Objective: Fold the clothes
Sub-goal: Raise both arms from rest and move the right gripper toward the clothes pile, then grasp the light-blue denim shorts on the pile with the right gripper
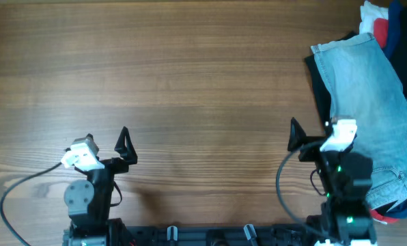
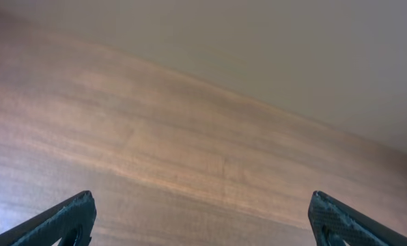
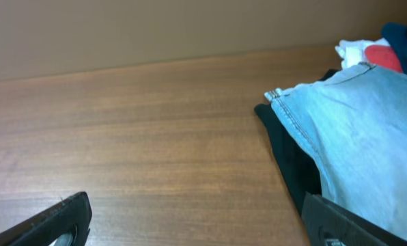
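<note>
I will next tilt my right gripper down and lower it from beside the jeans to the middle of their long left side edge.
The light blue denim jeans point(image 1: 377, 102) lie in a heap at the right side of the table, over a black garment point(image 1: 321, 89). They show in the right wrist view point(image 3: 360, 130) with a cuffed hem toward the table's middle. My right gripper point(image 1: 311, 137) is open and empty, just left of the jeans; its fingertips frame bare wood point(image 3: 197, 219). My left gripper point(image 1: 106, 140) is open and empty over bare table at the front left point(image 2: 202, 219), far from the jeans.
Red, white and dark blue pieces point(image 1: 384, 24) are bunched at the far right corner, also in the right wrist view point(image 3: 374, 51). A red piece point(image 1: 384, 215) shows under the jeans at the front right. The wooden table point(image 1: 190, 82) spreads left of the heap.
</note>
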